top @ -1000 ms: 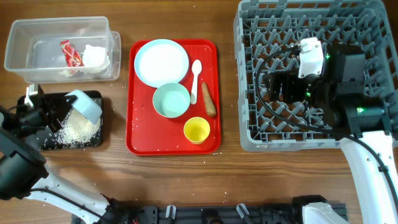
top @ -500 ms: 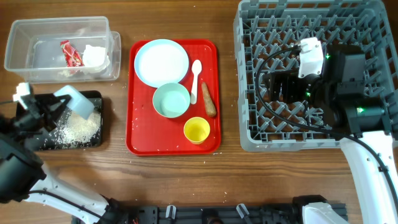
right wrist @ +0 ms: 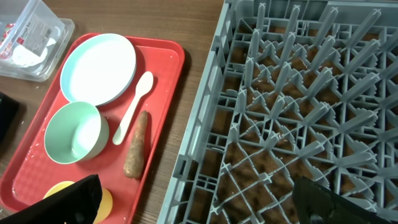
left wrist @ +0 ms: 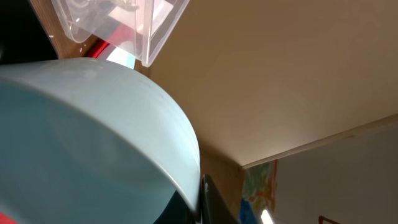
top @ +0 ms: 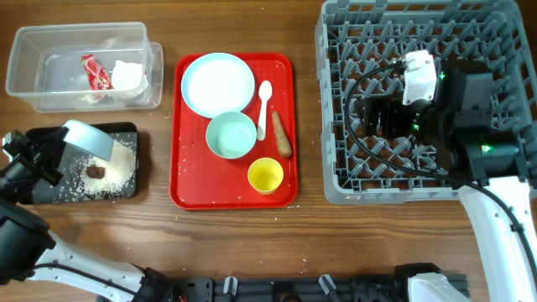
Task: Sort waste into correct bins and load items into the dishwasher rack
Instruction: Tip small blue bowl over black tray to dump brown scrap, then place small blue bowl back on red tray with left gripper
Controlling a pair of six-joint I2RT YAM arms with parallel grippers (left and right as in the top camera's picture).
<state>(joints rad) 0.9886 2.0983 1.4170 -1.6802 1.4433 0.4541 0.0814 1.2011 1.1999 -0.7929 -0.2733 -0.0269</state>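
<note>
Next, my left gripper levels its bowl, carries it over the red tray's bare near corner [top: 196, 182] and lowers to release, since the rice lies in the black tray [top: 50, 191].
My left gripper [top: 60, 147] is shut on the rim of a pale blue bowl [top: 88, 138], held tilted over the back part of the black tray [top: 50, 191]. White rice grains [top: 117, 172] and a small brown lump [top: 95, 170] lie in that tray. The bowl [left wrist: 81, 143] fills the lower left of the left wrist view. The clear tub [top: 25, 50] holds the red wrapper [top: 95, 71] and white tissue [top: 128, 75]. The pale blue plate [top: 218, 84], white spoon [top: 264, 102], mint bowl [top: 231, 134], brown stick [top: 282, 134] and yellow cup [top: 265, 176] sit on the red tray. My right gripper [right wrist: 205, 208] is open and empty above the grey rack [top: 419, 50].
The red tray [top: 189, 189] lies between the bins and the rack. Loose rice grains are scattered on the wood around the black tray. The rack's near-left corner [right wrist: 205, 143] stands close to the tray's right edge. The right arm and its cables cover the rack's middle.
My left gripper has carried the pale blue bowl leftward over the black tray. Rice has spread in the tray and the brown lump now lies there. The right arm has not moved.
</note>
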